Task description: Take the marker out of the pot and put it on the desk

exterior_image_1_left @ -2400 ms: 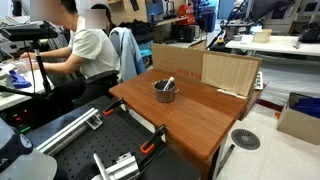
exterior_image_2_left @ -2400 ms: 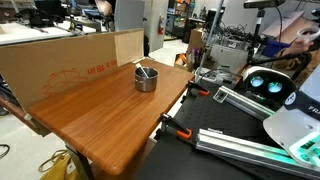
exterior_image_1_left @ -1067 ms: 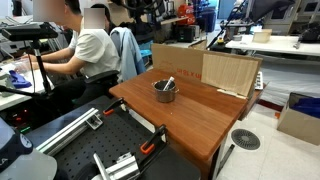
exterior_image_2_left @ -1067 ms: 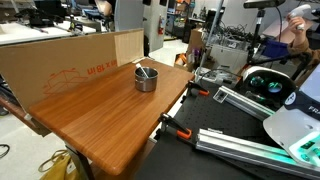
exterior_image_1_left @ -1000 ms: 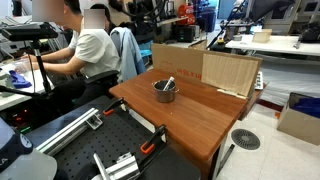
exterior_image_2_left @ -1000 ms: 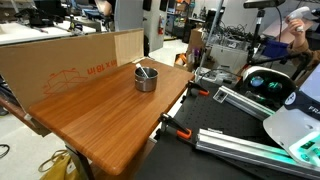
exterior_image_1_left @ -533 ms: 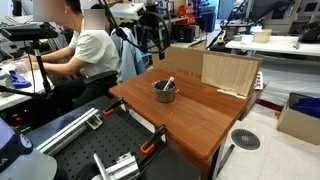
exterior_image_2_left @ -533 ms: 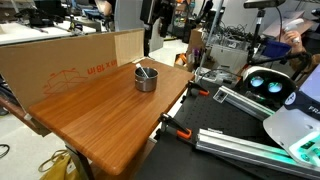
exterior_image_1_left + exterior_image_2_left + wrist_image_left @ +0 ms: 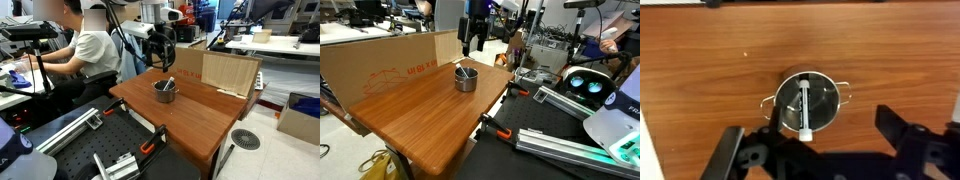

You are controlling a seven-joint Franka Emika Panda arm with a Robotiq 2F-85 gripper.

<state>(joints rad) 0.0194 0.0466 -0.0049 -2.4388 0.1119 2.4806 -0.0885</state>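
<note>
My gripper shifts slightly left in the wrist view next, then lowers onto the marker's white end [image 9: 171, 80] [image 9: 805, 134], because that end sticks up past the pot's rim.
The small grey metal pot [image 9: 165, 91] stands on the reddish-brown wooden desk [image 9: 215, 115] about midway between its front and back edges, and shows in both exterior views [image 9: 466, 78]. The slim marker [image 9: 804, 105] lies inside the pot [image 9: 825, 92], one end leaning on the rim. It shows as a thin stick in an exterior view [image 9: 168, 83]. My gripper [image 9: 160, 60] hangs open and empty in the air above the pot, apart from it [image 9: 470, 44]. In the wrist view its two dark fingers [image 9: 815, 150] spread wide below the pot over the desk [image 9: 700, 60].
Cardboard sheets [image 9: 228, 70] stand along the desk's back edge [image 9: 390, 62]. A person [image 9: 85, 50] sits beyond the desk. A black metal platform with orange clamps [image 9: 105, 150] adjoins the desk's front. A round grate lies in the floor.
The arm has come into view from above and moved down until the open gripper hangs above the pot. The pot and marker have not moved.
</note>
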